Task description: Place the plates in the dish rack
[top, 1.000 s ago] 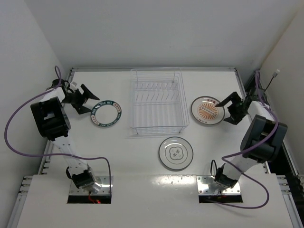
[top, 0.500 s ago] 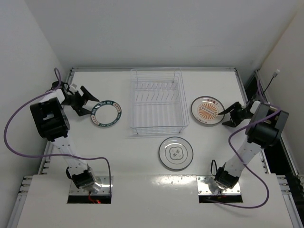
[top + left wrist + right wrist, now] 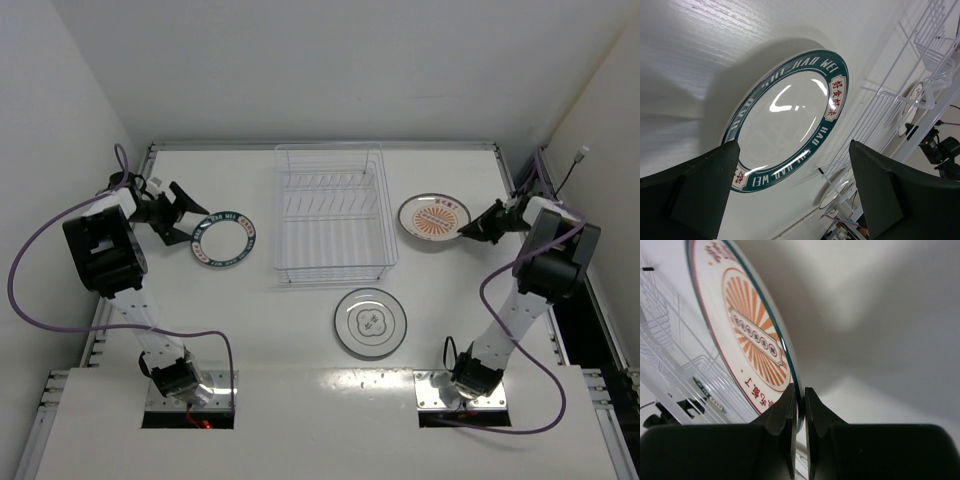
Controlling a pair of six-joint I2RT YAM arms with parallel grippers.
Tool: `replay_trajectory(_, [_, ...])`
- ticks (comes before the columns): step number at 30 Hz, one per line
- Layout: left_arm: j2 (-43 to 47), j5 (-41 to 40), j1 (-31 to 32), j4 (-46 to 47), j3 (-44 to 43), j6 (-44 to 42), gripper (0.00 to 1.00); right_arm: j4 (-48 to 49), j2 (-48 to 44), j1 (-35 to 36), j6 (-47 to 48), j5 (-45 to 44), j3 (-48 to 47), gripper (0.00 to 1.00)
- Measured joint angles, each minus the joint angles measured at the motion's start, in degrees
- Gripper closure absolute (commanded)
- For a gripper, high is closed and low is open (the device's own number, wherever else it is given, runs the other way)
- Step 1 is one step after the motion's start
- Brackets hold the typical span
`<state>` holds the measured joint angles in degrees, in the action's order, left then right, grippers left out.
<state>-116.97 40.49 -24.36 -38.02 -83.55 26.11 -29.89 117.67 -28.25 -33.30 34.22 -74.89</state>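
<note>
Next, my right gripper lifts the sunburst plate outward over the rack's closest side (image 3: 363, 200) (image 3: 688, 354), turning it upright to lower it, as the slots there are empty.
The white wire dish rack (image 3: 331, 215) stands mid-table with nothing in it. Right of it, the plate with the orange sunburst centre (image 3: 432, 218) is tilted off the table; my right gripper (image 3: 470, 229) is shut on its right rim (image 3: 798, 405). The dark-teal-rimmed plate (image 3: 225, 239) lies flat left of the rack, and my left gripper (image 3: 188, 220) hovers open at its left edge, the plate (image 3: 787, 130) showing between the fingers (image 3: 705, 195). The pale grey plate with a dark emblem (image 3: 371, 322) lies in front of the rack.
Raised rails run along the table's left (image 3: 148, 160) and right edge (image 3: 510, 170). White walls close in on the back and both sides. In the left wrist view the rack's wires (image 3: 920, 75) pass close to the teal plate.
My right gripper has shut on the sunburst plate's rim and tipped it up off the table, the wrist staying close to the right rail. The left arm has stayed put.
</note>
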Motion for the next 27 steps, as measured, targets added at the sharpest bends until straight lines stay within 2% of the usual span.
replay_trajectory(6, [0.11, -1.88, 0.0, -0.28, 0.07, -0.15, 0.09, -2.73, -11.69, 3.34, -0.57, -10.67, -3.41, 1.0])
replay_trajectory(11, [0.24, -3.76, 0.0, -1.38, 0.07, -0.15, 0.09, -3.98, -17.59, 10.69, -1.16, -21.49, -17.75, 1.0])
replay_trajectory(13, [0.33, -4.57, 0.0, -1.92, 0.07, -0.17, 0.0, -5.64, -17.25, 15.45, -0.33, -26.53, -25.68, 1.0])
replay_trajectory(18, [0.37, -6.21, 0.0, -3.13, 0.09, -0.37, 0.0, -10.03, -13.51, 27.3, 2.82, -36.24, -40.06, 1.0])
replay_trajectory(23, [0.42, -8.09, 0.0, -3.96, 0.17, -0.48, 0.0, -15.1, -7.87, 36.74, 6.19, -46.53, -42.6, 1.0])
replay_trajectory(27, [0.44, -8.85, -0.11, -4.39, 0.33, 0.02, 0.0, -19.34, -3.78, 40.19, 8.04, -52.48, -42.58, 1.0])
